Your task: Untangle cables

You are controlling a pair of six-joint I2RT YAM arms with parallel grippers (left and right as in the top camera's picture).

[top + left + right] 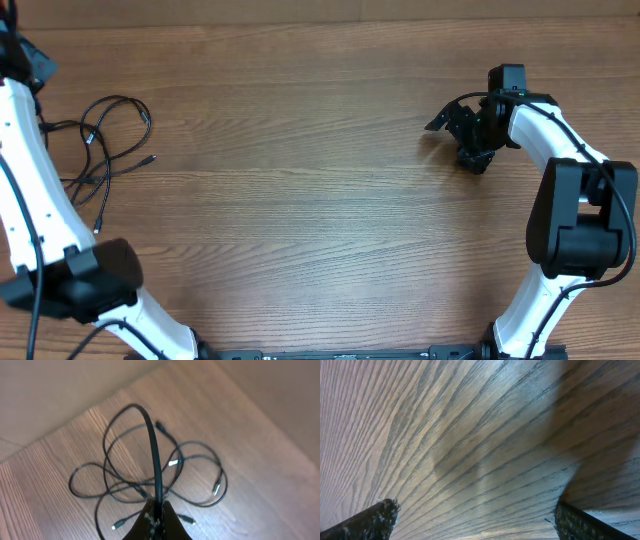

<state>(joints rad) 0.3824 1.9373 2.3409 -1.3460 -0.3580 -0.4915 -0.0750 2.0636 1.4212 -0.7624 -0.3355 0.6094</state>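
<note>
The held piece of cable arches above the wood, so my left gripper should go down and to the right in the overhead view, over the tangle's far loop (133, 105), and let go.
Thin black cables (105, 150) lie tangled in loose loops at the table's far left. In the left wrist view the tangle (150, 472) lies on the wood below, with several plug ends showing. My left gripper (159, 512) is shut on one black cable strand (153, 445), which arches up from the tangle into the jaws. In the overhead view the left gripper is at the top left corner, mostly out of frame. My right gripper (462, 128) is open and empty, low over bare wood at the right, far from the cables; its fingers show wide apart (475, 520).
The wooden table (320, 200) fills the view. Its left edge and corner show in the left wrist view, close to the tangle. The left arm's white links (30, 190) run along the left side and the right arm's (570, 200) along the right.
</note>
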